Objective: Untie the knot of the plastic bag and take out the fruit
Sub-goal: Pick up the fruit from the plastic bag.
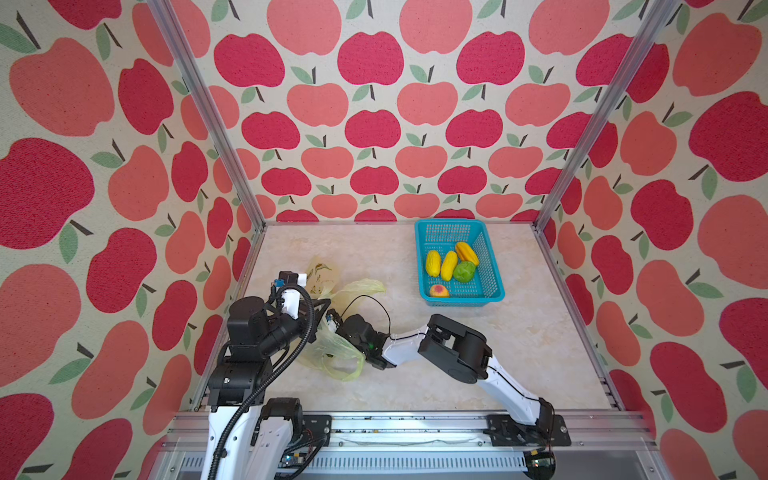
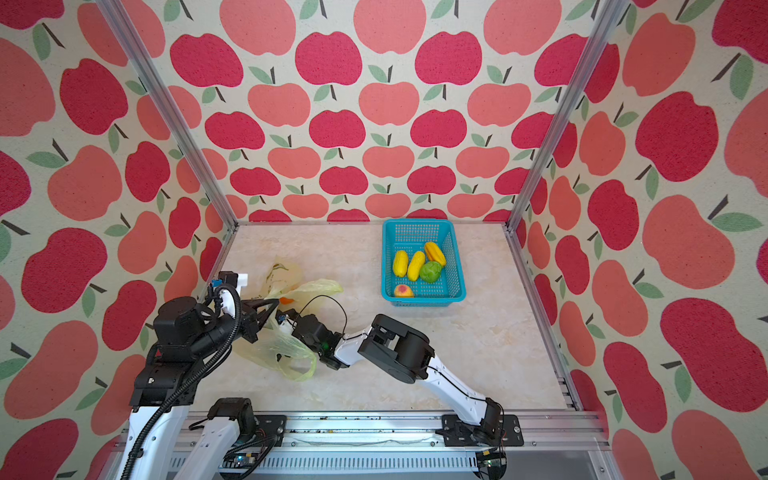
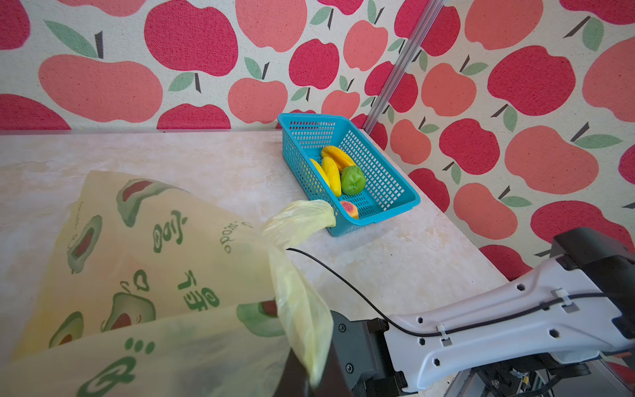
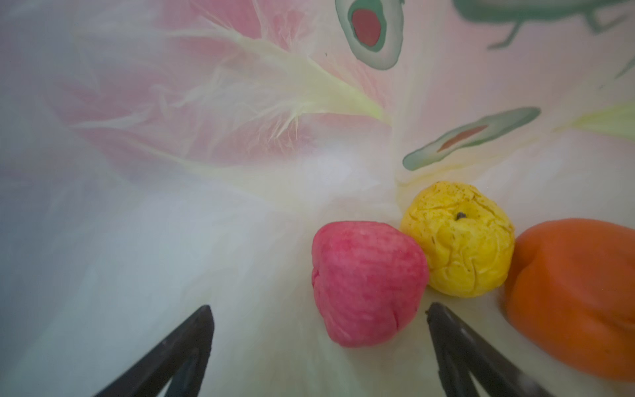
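The pink-red fruit is ahead, within the gap between the right gripper's open fingers, so the right gripper needs to reach deeper into the bag next and close them around the fruit's sides.
The yellow-green plastic bag (image 1: 332, 353) (image 2: 286, 351) lies at the table's left with its mouth open; no knot shows in any view. My left gripper (image 3: 311, 381) (image 1: 321, 308) is shut on a strip of the plastic bag (image 3: 154, 257) and holds that edge up. My right gripper (image 4: 319, 309) is open inside the bag. A pink-red fruit (image 4: 367, 285) lies just ahead, between the lines of its fingers (image 4: 192, 337), untouched. Beyond it a yellow fruit (image 4: 458, 237) and an orange fruit (image 4: 570, 292) rest against each other.
A teal mesh basket (image 1: 492, 266) (image 3: 388, 178) at the back right holds several fruits, among them a green one (image 1: 464, 272) and a peach one (image 1: 439, 291). A loose bag handle (image 1: 363, 286) points toward it. The right arm (image 1: 453, 345) stretches across the table's middle.
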`<state>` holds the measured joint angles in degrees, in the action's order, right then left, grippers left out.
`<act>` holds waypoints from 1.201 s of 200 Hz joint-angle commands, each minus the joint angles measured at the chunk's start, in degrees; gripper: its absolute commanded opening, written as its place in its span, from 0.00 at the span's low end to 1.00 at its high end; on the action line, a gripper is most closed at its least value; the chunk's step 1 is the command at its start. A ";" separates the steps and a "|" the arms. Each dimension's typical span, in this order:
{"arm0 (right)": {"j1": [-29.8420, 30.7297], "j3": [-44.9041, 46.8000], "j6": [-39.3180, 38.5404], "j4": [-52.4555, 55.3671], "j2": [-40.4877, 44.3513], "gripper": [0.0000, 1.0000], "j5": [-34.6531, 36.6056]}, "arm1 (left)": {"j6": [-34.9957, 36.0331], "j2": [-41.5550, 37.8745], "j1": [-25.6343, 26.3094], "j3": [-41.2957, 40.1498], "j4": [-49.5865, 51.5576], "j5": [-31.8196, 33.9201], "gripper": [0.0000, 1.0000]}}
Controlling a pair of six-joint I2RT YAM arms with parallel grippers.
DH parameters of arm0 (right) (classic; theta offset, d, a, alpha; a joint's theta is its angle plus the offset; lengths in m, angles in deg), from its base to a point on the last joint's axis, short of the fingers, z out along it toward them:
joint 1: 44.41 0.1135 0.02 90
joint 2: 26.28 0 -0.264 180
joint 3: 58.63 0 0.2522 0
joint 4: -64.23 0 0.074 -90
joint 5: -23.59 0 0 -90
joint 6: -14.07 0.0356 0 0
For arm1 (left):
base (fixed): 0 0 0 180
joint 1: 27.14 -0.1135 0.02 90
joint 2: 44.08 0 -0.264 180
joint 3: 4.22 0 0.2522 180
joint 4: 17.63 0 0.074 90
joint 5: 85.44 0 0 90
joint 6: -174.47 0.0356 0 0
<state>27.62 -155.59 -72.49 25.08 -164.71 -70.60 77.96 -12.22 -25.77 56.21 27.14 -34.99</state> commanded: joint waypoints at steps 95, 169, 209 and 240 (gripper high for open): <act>2.07 -28.99 -3.27 31.71 -11.95 0.99 26.65 | -1.37 -1.01 0.13 -1.32 -3.87 -6.38 0.00; 2.33 -19.11 -5.40 30.28 -7.04 0.99 42.32 | -0.62 -0.92 -0.13 -0.88 -2.20 -2.64 0.00; 2.41 -18.38 -5.26 30.96 -7.11 0.90 41.70 | -0.62 -0.93 -0.22 -0.88 -2.24 -2.81 0.00; 2.50 -18.32 -6.18 30.90 -5.85 0.61 40.66 | -0.70 -0.92 -0.18 -1.04 -2.43 -2.94 0.00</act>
<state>30.09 -175.26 -77.52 53.67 -172.86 -30.53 76.68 -12.59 -25.77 55.23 24.64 -37.90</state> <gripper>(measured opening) 0.683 0.046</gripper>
